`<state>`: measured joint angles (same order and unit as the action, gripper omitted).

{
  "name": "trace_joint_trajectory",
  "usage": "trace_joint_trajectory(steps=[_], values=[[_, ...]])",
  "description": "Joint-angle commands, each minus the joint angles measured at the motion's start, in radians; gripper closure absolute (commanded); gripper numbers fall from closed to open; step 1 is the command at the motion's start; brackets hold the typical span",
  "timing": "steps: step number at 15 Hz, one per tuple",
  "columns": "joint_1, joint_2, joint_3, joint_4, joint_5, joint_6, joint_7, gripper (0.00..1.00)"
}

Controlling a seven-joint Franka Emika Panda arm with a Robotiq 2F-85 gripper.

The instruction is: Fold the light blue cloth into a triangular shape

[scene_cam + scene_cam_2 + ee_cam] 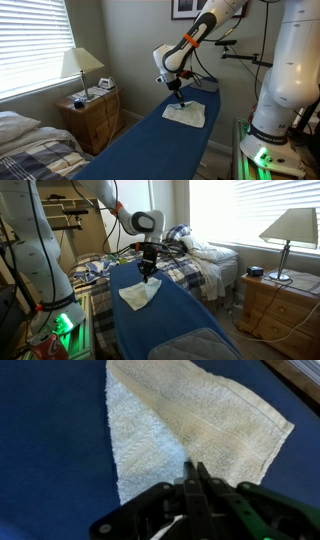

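Observation:
My gripper draws the cloth's pinched flap back over the cloth's cream-toned corner toward my base next and keeps hold of it on the way. This is because that corner still lies uncovered.
The cream-white cloth (187, 114) lies on the dark blue padded table (150, 150), partly folded over itself with a slanted edge. It also shows in an exterior view (138, 295) and fills the upper part of the wrist view (200, 415), pale and cream-toned. My gripper (179, 99) points down at a slant at the cloth's far part, also seen in an exterior view (148, 273). In the wrist view its fingers (193, 468) are pressed together over the cloth's edge, and a bit of pale fabric shows under them.
A wooden nightstand (92, 115) with a lamp (82, 65) stands by the window, beside a bed (190, 265) with plaid bedding. The robot's base (279, 154) stands at the table's side. The blue table top (170, 330) stretches long past the cloth.

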<state>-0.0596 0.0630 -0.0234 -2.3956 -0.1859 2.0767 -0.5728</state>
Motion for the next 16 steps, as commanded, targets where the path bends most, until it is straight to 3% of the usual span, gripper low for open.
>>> trace_joint_trajectory(steps=[1, 16], values=[[0.021, -0.067, 0.012, -0.081, -0.031, -0.001, 0.023, 0.95], [0.104, -0.196, 0.053, -0.255, -0.012, 0.005, 0.013, 0.96]])
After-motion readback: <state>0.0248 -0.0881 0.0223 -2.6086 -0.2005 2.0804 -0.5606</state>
